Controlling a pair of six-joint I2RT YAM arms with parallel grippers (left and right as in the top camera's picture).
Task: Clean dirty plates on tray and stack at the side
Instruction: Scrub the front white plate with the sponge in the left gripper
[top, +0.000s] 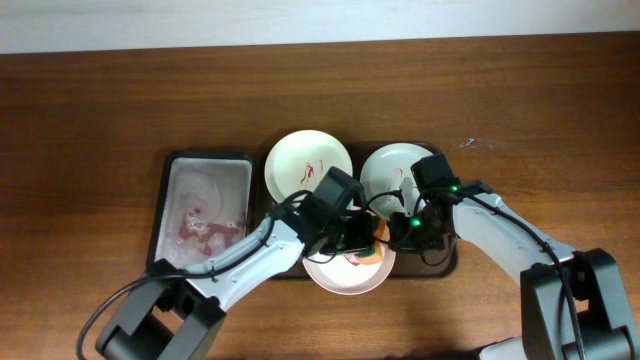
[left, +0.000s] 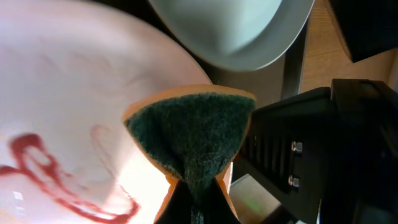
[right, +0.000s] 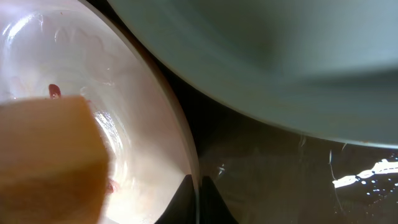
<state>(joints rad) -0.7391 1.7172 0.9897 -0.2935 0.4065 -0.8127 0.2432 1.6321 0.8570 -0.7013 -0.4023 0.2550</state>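
Next I need to sweep my left gripper across the smears, then down into the tub (top: 220, 226) to release the sponge, as the tub's to its left in the overhead view.
A dark tray (top: 447, 262) holds three pale plates. The front plate (top: 335, 280) has red smears; it also shows in the left wrist view (left: 68, 106) and in the right wrist view (right: 143, 143). My left gripper (top: 362, 240) is shut on an orange sponge with a green scouring face (left: 193, 134), pressed on this plate. My right gripper (right: 199, 193) is shut on the plate's rim at its right side. A smeared plate (top: 307, 165) stands at the back left and a second one (top: 390, 168) at the back right.
A rectangular tub (top: 207, 208) with pinkish water and foam stands left of the tray. The wooden table (top: 90, 120) spreads around it. The back right plate shows at the top of both wrist views.
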